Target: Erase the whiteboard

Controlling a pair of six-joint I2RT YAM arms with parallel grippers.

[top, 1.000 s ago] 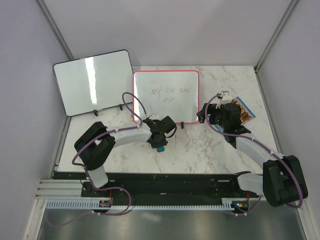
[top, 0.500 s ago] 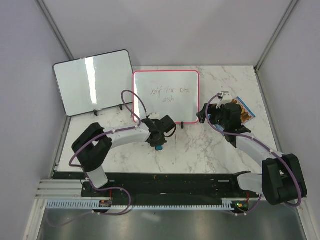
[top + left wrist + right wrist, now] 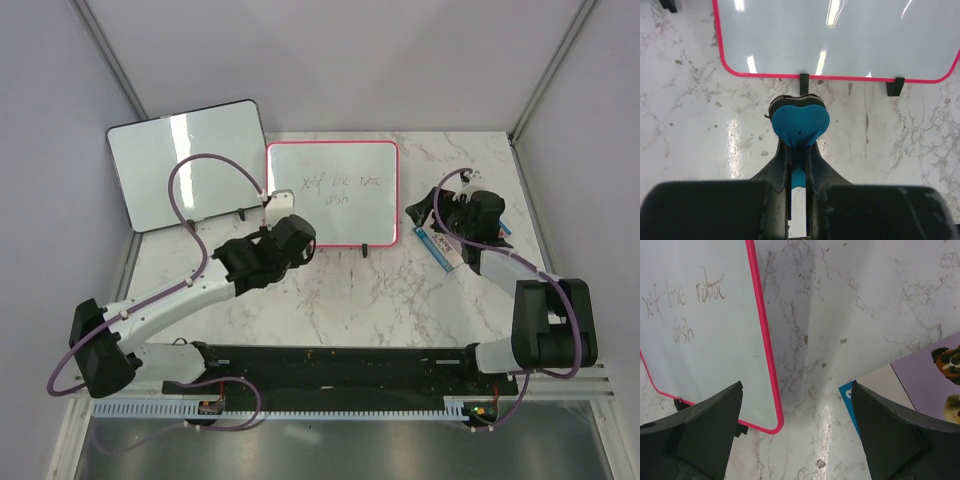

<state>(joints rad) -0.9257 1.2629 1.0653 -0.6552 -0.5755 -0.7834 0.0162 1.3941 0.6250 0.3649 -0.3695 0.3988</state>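
My right gripper will next move outward and to the left in the top view, around the whiteboard's nearer upper corner, because the whiteboard stands only on small feet.
The whiteboard, pink-red framed with faint grey handwriting, stands upright on small black feet at the table's back middle. It also shows in the left wrist view and the right wrist view. My left gripper is at the board's lower left corner, shut on a blue eraser that points at the board's bottom edge. The eraser is hidden in the top view. My right gripper is open and empty just right of the board; in the right wrist view the board's lower right corner lies between its jaws.
A black-framed white board leans at the back left. A blue-edged picture card lies on the marble table under my right arm, also in the right wrist view. Walls close the back and sides.
My left arm has swung out and carried the eraser from the table's middle up towards the board's lower left corner. My right gripper has shifted right, between the board and the picture card.
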